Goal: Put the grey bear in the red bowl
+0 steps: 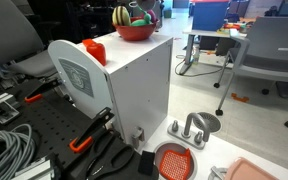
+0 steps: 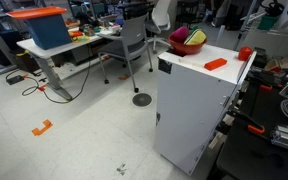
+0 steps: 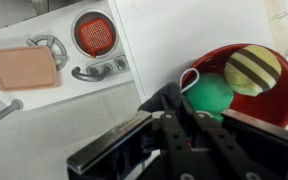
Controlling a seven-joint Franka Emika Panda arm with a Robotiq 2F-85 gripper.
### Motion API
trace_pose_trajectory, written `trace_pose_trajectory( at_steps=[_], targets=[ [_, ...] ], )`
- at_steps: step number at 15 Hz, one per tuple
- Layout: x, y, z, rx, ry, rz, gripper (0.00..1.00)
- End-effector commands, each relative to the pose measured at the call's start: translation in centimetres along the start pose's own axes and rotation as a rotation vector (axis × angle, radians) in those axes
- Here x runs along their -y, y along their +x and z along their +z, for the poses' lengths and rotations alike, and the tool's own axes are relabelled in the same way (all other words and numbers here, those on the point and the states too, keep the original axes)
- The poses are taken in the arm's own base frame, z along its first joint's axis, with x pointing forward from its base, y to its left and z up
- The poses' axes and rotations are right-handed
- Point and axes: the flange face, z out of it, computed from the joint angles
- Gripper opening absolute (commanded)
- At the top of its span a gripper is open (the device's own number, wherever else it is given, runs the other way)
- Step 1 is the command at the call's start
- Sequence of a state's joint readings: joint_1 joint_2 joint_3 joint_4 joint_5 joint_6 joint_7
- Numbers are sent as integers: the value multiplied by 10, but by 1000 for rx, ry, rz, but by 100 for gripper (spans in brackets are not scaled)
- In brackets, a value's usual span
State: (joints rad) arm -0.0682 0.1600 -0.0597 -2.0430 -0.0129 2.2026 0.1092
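My gripper should next move the bear (image 3: 160,100), which is still outside the bowl's rim, over the red bowl's middle (image 3: 246,103) and let go, because that spot is to its right in the wrist view.
The red bowl (image 3: 266,108) stands on top of a white cabinet and shows in both exterior views (image 1: 135,32) (image 2: 189,44). It holds a green ball (image 3: 212,93) and a yellow-and-dark striped toy (image 3: 254,68). In the wrist view the grey bear (image 3: 160,100) sits between my gripper's fingertips (image 3: 180,110), at the bowl's near rim and mostly outside it. The gripper is shut on the bear. In an exterior view the gripper (image 1: 144,13) hangs just above the bowl. The bear is too small to make out in the exterior views.
A small orange cup (image 1: 92,48) (image 2: 245,53) stands on the cabinet top (image 1: 134,55) away from the bowl. Below, a toy kitchen holds an orange-red square mesh pad in a round sink basin (image 3: 94,33) (image 1: 174,160), a pink tray (image 3: 22,68) and a faucet (image 3: 96,71). Office chairs and desks stand around.
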Motion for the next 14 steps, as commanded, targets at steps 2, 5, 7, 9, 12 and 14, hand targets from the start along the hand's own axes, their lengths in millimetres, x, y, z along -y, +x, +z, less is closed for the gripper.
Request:
trace_pose_trajectory(
  at_steps=[2,5,7,9,12,14],
  targets=[
    [6,16,-3,35,-41,-9,3],
    [13,16,-9,21,-99,-3,3],
    [23,14,-17,-2,-131,-15,3],
    [34,12,-23,-24,-164,-22,3],
    [51,9,-33,-59,-206,-29,3],
    [62,7,-39,-84,-227,-35,3]
  ],
)
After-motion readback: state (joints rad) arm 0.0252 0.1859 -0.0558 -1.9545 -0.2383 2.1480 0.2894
